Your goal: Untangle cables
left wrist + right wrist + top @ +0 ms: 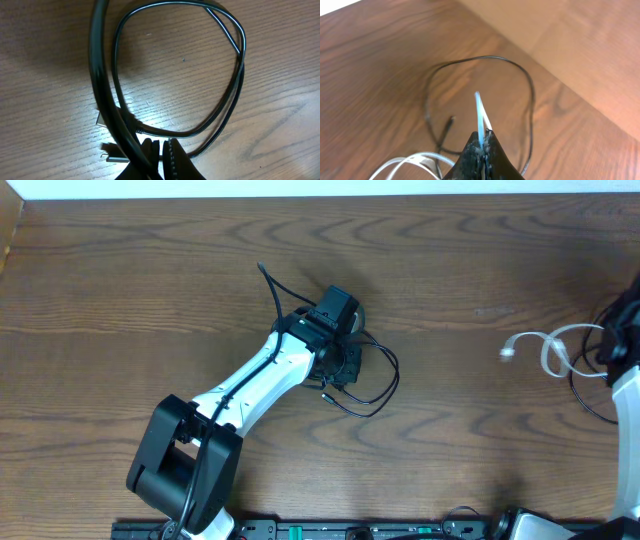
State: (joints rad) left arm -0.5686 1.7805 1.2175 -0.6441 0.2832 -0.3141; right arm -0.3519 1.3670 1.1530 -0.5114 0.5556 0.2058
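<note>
Next, my right gripper moves over the other black loop [597, 393] beyond its fingers and releases the white cable [545, 345], to keep that cable clear of the middle bundle.
A thin black cable [378, 385] lies in loops at the table's middle, one plug end [326, 394] pointing forward. My left gripper [340, 362] is down on this bundle. In the left wrist view its jaws [164, 156] are shut, a strand of the black cable [235, 45] passing between them, with a metal plug [112, 156] just to their left. The white cable [545, 345] lies at the right with its plug [508, 352] free. My right gripper [608, 352] is shut on the white cable [479, 112]. Another black cable [527, 85] loops beyond it.
The thick black wire [100, 75] of the left arm crosses the left wrist view in front of the fingers. The left arm [250, 385] stretches from the front edge to the middle. The table's right edge [540, 65] runs close behind the right gripper.
</note>
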